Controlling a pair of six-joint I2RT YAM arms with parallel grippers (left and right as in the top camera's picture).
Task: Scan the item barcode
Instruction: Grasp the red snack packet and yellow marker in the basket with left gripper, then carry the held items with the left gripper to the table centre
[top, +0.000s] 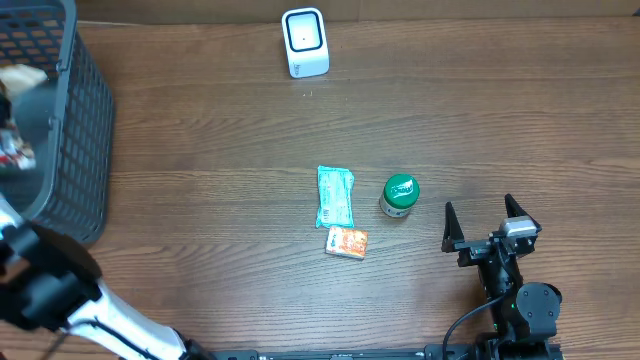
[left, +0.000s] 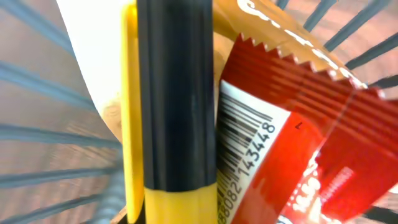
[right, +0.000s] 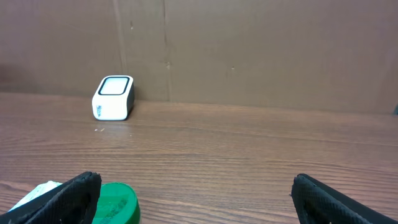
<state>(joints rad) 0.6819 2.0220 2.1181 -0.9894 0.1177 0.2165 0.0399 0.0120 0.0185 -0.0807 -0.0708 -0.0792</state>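
The left gripper rises from the basket (top: 80, 150) next, moves to the bare patch of tabletop beside the teal packet, and lowers there to release its items.
In the left wrist view a yellow-and-black cylinder (left: 177, 112) fills the middle, very close to the camera. Beside it is a red packet (left: 323, 155) with its white barcode strip (left: 242, 146) facing the camera. Both are held in my left gripper at the basket (top: 80, 150), where my left arm (top: 45, 285) reaches. The left fingers are hidden behind the cylinder. The white scanner (top: 305, 42) stands at the table's back. My right gripper (top: 480, 206) rests open at the front right, nothing between its fingers.
A teal packet (top: 335, 196), a green-lidded jar (top: 400, 193) and a small orange box (top: 346, 242) lie mid-table, just left of the right gripper. The jar's lid (right: 115, 202) sits by the right gripper's left finger.
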